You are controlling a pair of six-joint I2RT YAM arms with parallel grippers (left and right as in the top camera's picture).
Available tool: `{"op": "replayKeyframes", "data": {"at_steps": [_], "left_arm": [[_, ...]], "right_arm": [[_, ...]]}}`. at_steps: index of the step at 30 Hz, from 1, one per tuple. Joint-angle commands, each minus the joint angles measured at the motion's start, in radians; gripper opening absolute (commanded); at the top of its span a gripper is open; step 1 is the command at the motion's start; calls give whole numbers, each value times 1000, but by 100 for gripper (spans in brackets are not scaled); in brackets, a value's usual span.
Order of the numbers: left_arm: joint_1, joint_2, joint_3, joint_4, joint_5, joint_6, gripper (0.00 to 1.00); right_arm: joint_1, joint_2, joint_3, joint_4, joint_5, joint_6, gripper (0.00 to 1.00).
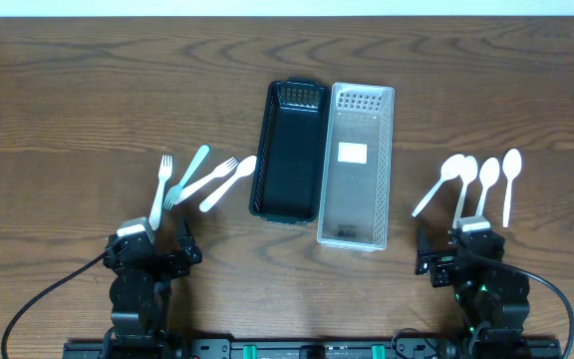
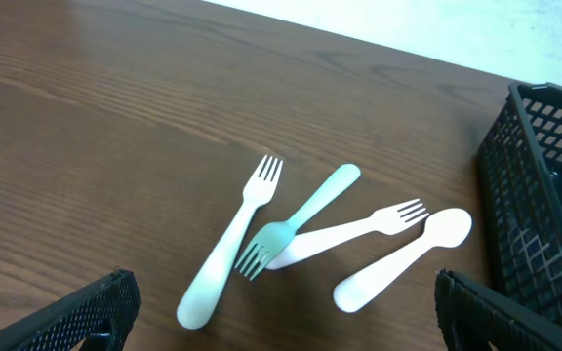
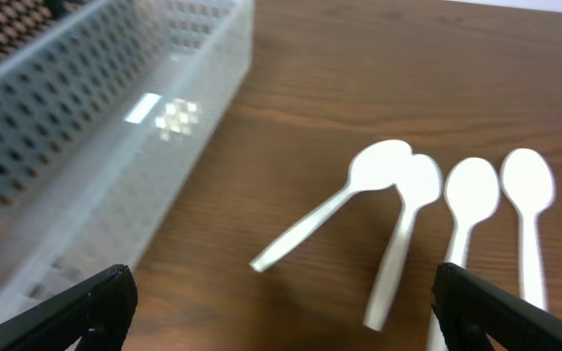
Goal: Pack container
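Note:
I will reach my right gripper outward and down onto its neck (image 1: pixel 485 188), since the white spoon beside the one farthest from the clear container (image 1: pixel 357 165) lies outward and below.
A black slotted container (image 1: pixel 289 150) and a clear slotted container (image 1: pixel 357 165) lie side by side mid-table. Left of them lie a white fork (image 1: pixel 159 189), a teal fork (image 1: pixel 189 174), another white fork (image 1: pixel 210 179) and a white spoon (image 1: pixel 229 181); all show in the left wrist view, with the teal fork (image 2: pixel 301 217) crossing a white fork (image 2: pixel 349 232). Several white spoons (image 1: pixel 466 184) lie at the right, seen in the right wrist view (image 3: pixel 398 229). My left gripper (image 2: pixel 281 312) is open and empty, short of the forks. My right gripper (image 3: pixel 281 307) is open and empty, short of the spoons.
The black container's corner (image 2: pixel 544 195) sits at the right of the left wrist view. The clear container's wall (image 3: pixel 96 156) fills the left of the right wrist view. Both arm bases stand at the table's front edge.

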Motion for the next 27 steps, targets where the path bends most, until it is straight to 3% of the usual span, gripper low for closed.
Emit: {"op": "replayKeyframes", "data": {"at_steps": [1, 5, 12, 17, 27], "left_arm": [[6, -5, -13, 4, 31, -20, 98], [6, -5, -8, 13, 146, -20, 98], [6, 76, 109, 11, 163, -19, 98], [6, 296, 293, -5, 164, -19, 98], [6, 842, 723, -230, 165, -19, 98]], "right_arm": [[-3, -10, -10, 13, -151, 166, 99], [-2, -10, -9, 55, -258, 356, 99], [-3, 87, 85, 144, -236, 382, 99], [-3, 388, 322, 104, -171, 308, 99], [-3, 1158, 948, -231, -63, 73, 99]]}}
